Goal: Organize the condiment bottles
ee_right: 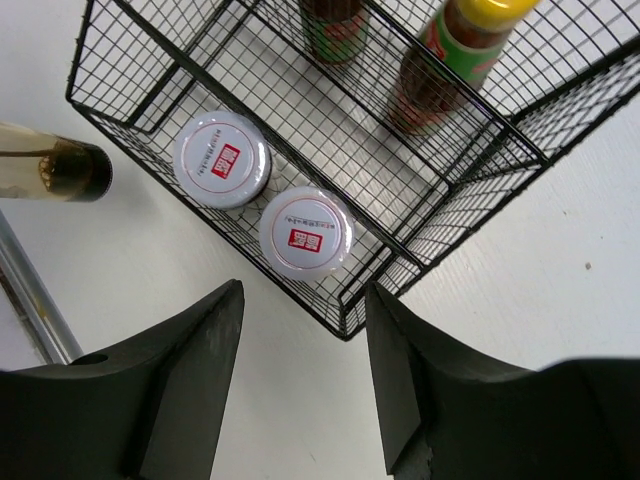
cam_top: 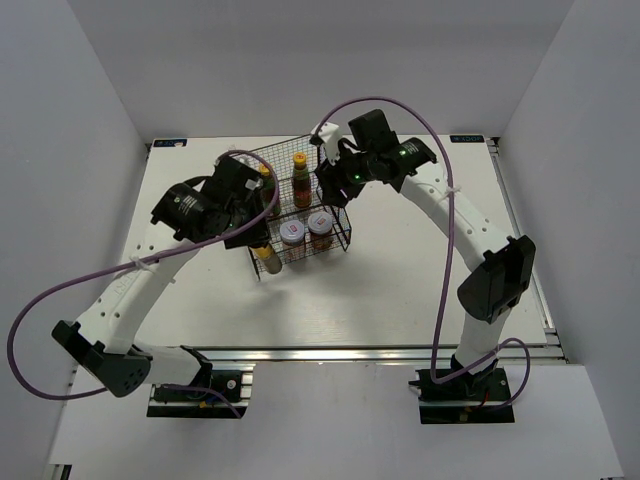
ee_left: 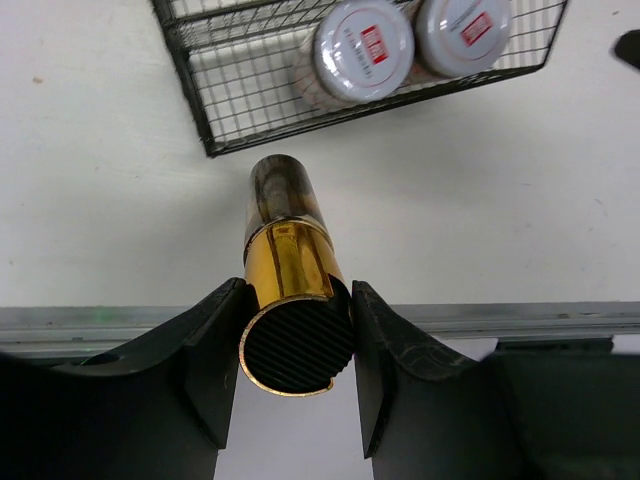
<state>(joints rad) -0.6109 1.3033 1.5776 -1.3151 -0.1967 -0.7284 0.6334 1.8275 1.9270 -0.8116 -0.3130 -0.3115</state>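
The empty spot beside the jars is outward of my left gripper, so it will rise outward over the basket's rim next, then lower and release the bottle.
A black wire basket stands mid-table. Its back compartment holds two red-sauce bottles with yellow caps; one is partly hidden behind my left arm. Its front compartment holds two white-lidded jars, also seen in the right wrist view. My left gripper is shut on the gold cap of the dark gold-labelled bottle, just outside the basket's front left corner. My right gripper is open and empty above the basket's front right corner.
An aluminium rail runs along the table's near edge. White walls enclose the left, right and back sides. Purple cables loop over both arms.
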